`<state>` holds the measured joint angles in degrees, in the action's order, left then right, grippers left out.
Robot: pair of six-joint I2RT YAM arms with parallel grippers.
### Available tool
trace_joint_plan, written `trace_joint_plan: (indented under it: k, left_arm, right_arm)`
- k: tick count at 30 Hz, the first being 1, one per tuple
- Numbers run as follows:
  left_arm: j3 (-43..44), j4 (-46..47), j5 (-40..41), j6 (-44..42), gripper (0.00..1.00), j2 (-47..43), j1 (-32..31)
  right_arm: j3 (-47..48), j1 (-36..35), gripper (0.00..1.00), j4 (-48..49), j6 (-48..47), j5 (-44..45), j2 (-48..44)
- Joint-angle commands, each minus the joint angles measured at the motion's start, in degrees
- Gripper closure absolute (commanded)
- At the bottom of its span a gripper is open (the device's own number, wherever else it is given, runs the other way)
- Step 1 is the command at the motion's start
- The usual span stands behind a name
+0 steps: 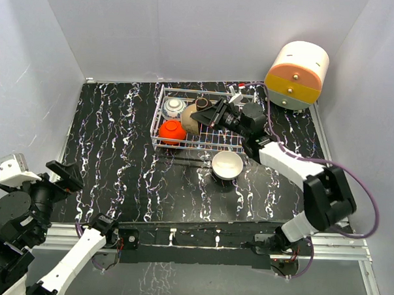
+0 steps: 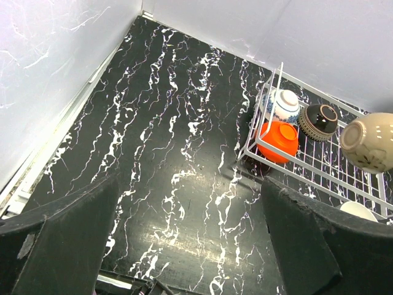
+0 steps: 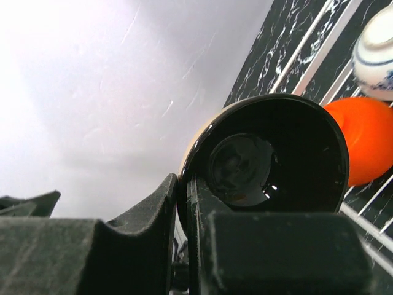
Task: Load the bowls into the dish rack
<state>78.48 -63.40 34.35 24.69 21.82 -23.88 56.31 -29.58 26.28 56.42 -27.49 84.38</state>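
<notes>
I will next lower my right gripper and release the tan-beige bowl at the bare wires beside the red bowl, in front of the black bowl (image 1: pixel 202 103).
The white wire dish rack (image 1: pixel 244 139) stands at the back middle of the table. In it lie the blue-and-white bowl (image 1: pixel 174 107), the red bowl (image 1: pixel 172 131) and the black bowl (image 1: pixel 202 103). My right gripper (image 1: pixel 203 115) is shut on the rim of the tan-beige bowl (image 1: pixel 190 120), which has a glossy dark inside (image 3: pixel 276 160), and holds it tilted over the rack's left part. The white bowl (image 1: pixel 227 164) sits upright on the table just in front of the rack. My left gripper (image 1: pixel 65 174) is open and empty at the near left, far from the rack.
A cream-and-orange round drawer unit (image 1: pixel 296 75) stands at the back right. White walls close in the left, back and right sides. The left wrist view shows the black marbled tabletop (image 2: pixel 172 153) and the rack's left corner (image 2: pixel 253 140).
</notes>
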Motion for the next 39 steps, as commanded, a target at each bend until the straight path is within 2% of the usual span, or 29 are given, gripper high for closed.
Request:
trace_joint_plan:
  k: [1,7,19,34,37,39]
  left_arm:
    - [1.6,-1.2,1.5,-1.0,0.03,-0.1,-0.6]
    - [2.2,-1.7,2.0,-1.0,0.03,0.1,-0.9]
    - [2.4,-2.4,2.7,-0.5,0.03,-0.3,-1.2]
    - [3.4,-2.9,3.2,-0.3,0.03,0.5,-1.3]
    - [3.4,-2.7,3.2,-0.3,0.03,0.6,-1.3]
    - [3.3,-2.6,3.1,-0.3,0.03,0.8,-1.3]
  right_arm:
    - [3.8,2.7,0.92,21.3,8.8,-3.3,6.2]
    - [4.5,3.7,0.92,30.0,13.7,-3.9,16.1]
    - [4.9,5.3,0.92,35.1,18.3,-2.5,26.7]
    - [0.6,8.5,0.92,34.5,22.1,-0.1,31.3]
    - [-1.0,9.3,0.81,32.2,21.9,0.8,30.5]
    - [-1.6,9.6,0.78,29.9,21.0,1.5,29.8]
